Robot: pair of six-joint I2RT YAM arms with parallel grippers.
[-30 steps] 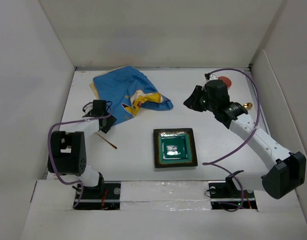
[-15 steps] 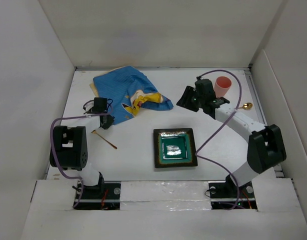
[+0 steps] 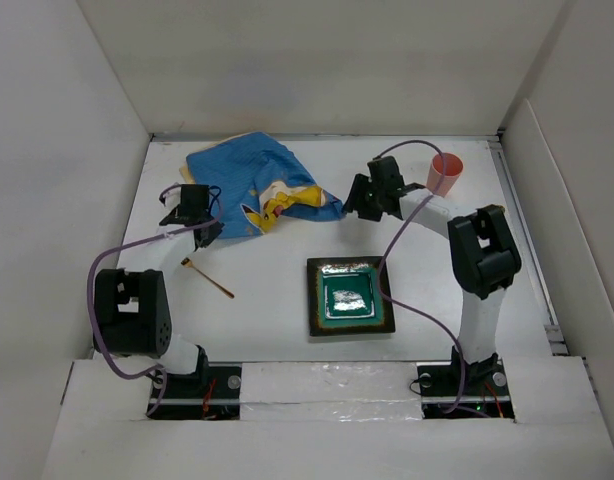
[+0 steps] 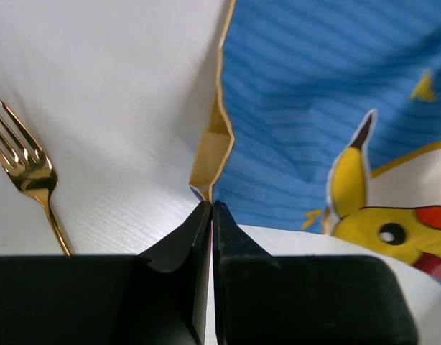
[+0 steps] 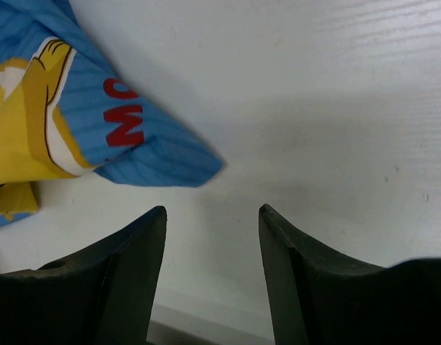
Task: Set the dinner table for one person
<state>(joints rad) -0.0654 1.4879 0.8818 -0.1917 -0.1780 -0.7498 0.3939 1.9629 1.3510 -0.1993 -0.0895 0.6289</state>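
Observation:
My right gripper moves down onto the mat's pointed corner by the red letters next.
A crumpled blue cartoon-print cloth mat (image 3: 257, 185) lies at the back left of the white dinner table (image 3: 267, 265). My left gripper (image 3: 207, 228) is shut on the mat's near left corner (image 4: 206, 172), which rises folded from my closed jaw tips (image 4: 210, 207). A gold fork (image 3: 209, 278) lies just in front of it (image 4: 30, 169). My right gripper (image 3: 355, 205) stands open over bare table (image 5: 213, 208), a little short of the mat's right corner (image 5: 170, 162). A green square plate (image 3: 350, 296) sits in the middle. A pink cup (image 3: 445, 174) stands at the back right.
White walls (image 3: 117, 90) close in the table at the back and on both sides. The right arm's dark elbow (image 3: 482, 250) rises right of the plate. Purple cables (image 3: 137, 245) loop from both arms over the table.
The right arm swung left from beside the cup to the mat's right corner and its jaws widened. The left gripper shut at the mat's near corner and shifted slightly back.

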